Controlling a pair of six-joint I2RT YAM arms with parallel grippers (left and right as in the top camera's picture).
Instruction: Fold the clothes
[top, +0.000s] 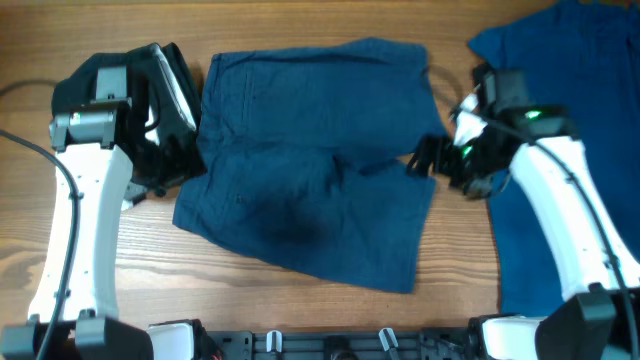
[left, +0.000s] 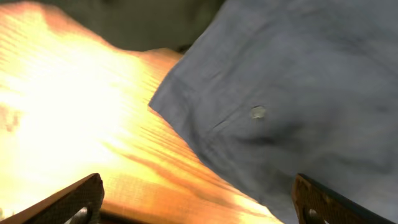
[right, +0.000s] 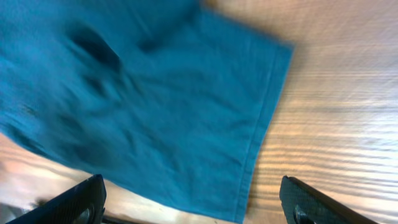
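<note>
My left gripper moves down next, fingers open, onto the shorts' near waistband corner (top: 186, 217) (left: 165, 103) and closes there, since that corner lies flat on the tabletop below it.
A pair of dark blue shorts (top: 310, 160) lies spread on the wooden table, waistband toward the left, legs toward the right. My left gripper (top: 178, 160) hovers at the shorts' left edge, open and empty; its wrist view shows the shorts' corner (left: 286, 106) with a small button and bare table between the fingers (left: 199, 205). My right gripper (top: 432, 158) hovers at the shorts' right edge, open and empty; its wrist view shows a leg hem (right: 186, 106) between the fingers (right: 193, 208).
A second blue garment (top: 560, 150) lies over the right side of the table, partly under my right arm. Bare wood shows at the front left (top: 150, 280) and between the two garments.
</note>
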